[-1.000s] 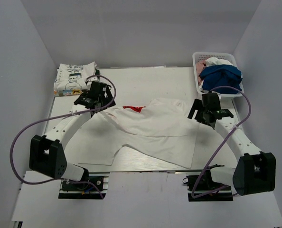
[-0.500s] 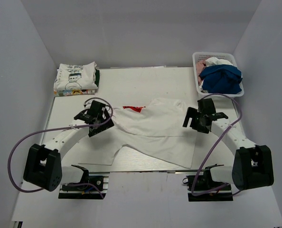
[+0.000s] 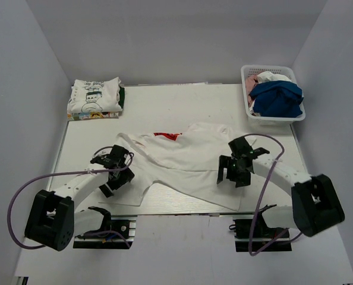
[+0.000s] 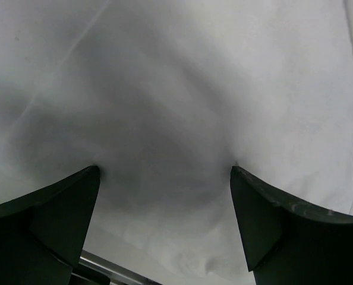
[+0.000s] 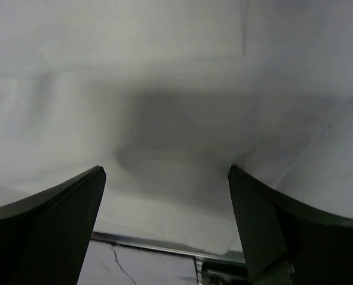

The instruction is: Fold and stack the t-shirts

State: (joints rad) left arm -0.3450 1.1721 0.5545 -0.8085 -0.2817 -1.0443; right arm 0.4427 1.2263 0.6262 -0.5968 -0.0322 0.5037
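Note:
The cloth moves outward with the push of my left gripper next. The gripper then closes on the shirt's near corner (image 3: 102, 200) beside it, as the hem is so near the table's metal edge.
A white t-shirt (image 3: 182, 160) with a red chest print (image 3: 167, 136) lies spread across the table's middle. My left gripper (image 3: 113, 172) is open, its fingers (image 4: 57, 214) pressed down on the shirt's white cloth (image 4: 176, 119) near the left hem. My right gripper (image 3: 233, 172) is open, its fingers (image 5: 265, 219) down on the cloth (image 5: 176, 89) near the shirt's right near edge. A folded white tee with dark cartoon print (image 3: 94, 98) sits at the far left. A royal-blue shirt (image 3: 276, 98) lies in the basket.
A white lattice basket (image 3: 248, 95) stands at the far right with the blue shirt and other cloth in it. The table's metal near edge (image 5: 164, 246) shows just past the shirt's hem. White walls enclose the table.
Both arms have drawn back toward the near edge and lowered onto the shirt. The left sleeve area still lies where it did; both grippers are over the lower part of the shirt.

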